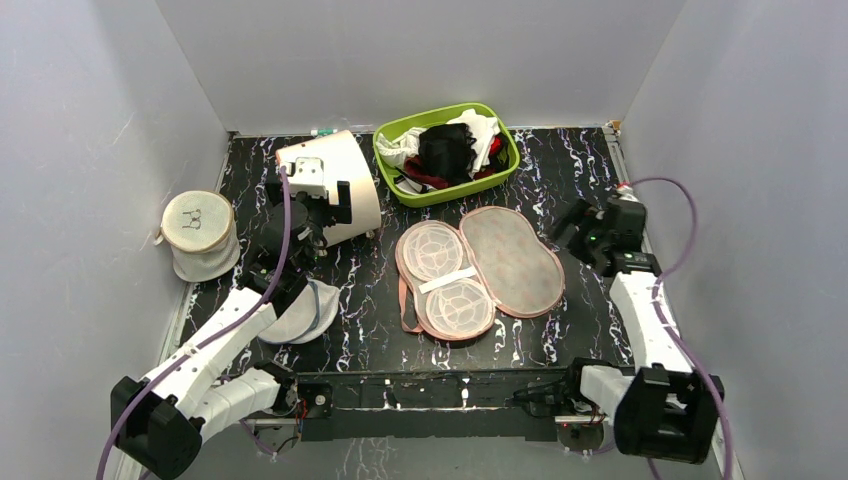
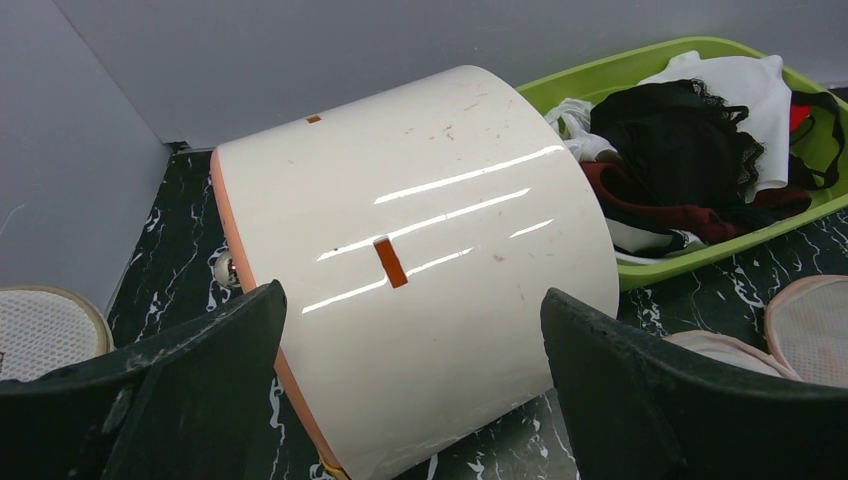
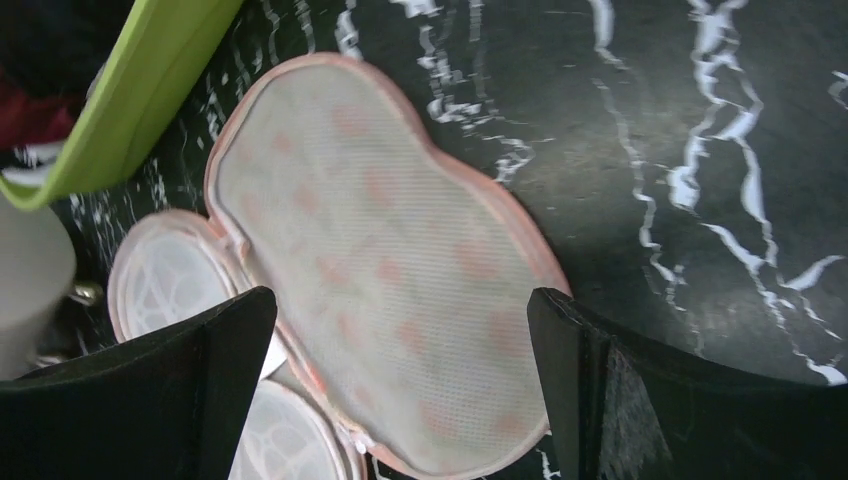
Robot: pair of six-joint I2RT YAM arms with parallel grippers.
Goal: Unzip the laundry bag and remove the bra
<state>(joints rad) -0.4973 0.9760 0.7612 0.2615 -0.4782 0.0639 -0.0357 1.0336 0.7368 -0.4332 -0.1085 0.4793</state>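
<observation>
The right gripper next lowers onto the laundry bag's pink edging on the side away from the cups, as bare tabletop beside it fits a finger.
The peach-pink laundry bag lies unzipped and spread flat mid-table, with its pale mesh inside facing up. Its left half holds two round white mesh cups. It also shows in the right wrist view and at the left wrist view's right edge. The black bra lies in the green basket at the back, also seen in the left wrist view. My left gripper is open and empty, facing a white tub. My right gripper is open and empty just right of the bag.
A white tapered tub lies on its side at back left. A white mesh cylinder bag stands at the far left. A round white mesh disc pouch lies under my left arm. White cloths and a dark red garment share the basket.
</observation>
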